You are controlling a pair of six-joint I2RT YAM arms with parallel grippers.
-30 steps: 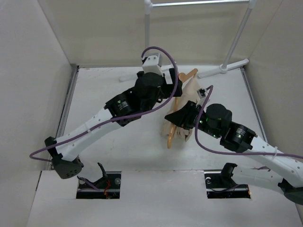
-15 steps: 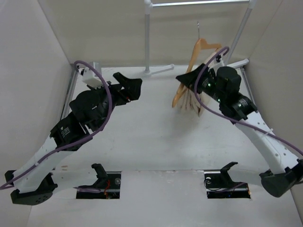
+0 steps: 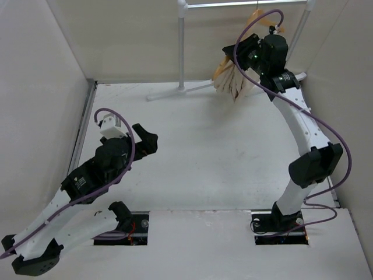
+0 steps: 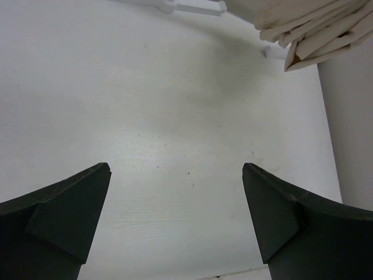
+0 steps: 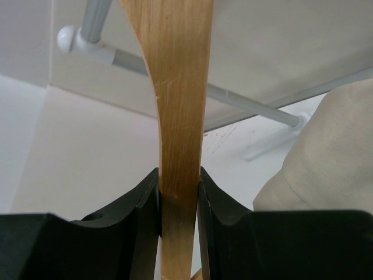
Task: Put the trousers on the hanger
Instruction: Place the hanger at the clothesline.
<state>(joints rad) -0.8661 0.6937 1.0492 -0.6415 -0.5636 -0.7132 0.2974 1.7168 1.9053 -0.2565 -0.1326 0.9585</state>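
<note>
The hanger will be released on the rack's top bar by the robot's right gripper, which will move outward and toward the slanted post, since that bar is outward of the gripper.
My right gripper is shut on the wooden hanger and holds it high at the back right, up by the rack's top bar. The hanger's top shows above the gripper in the top view. The beige trousers hang folded below the gripper, clear of the table; they also show in the right wrist view and in the left wrist view. My left gripper is open and empty, high over the table at the left.
The white clothes rack stands at the back, with its feet on the table and a slanted post at the right. White walls close in both sides. The table's left edge runs by my left arm.
My right arm has lifted the hanger and trousers off the table, up and back to the rack's top bar. My left arm has let go and pulled back to the left front.
</note>
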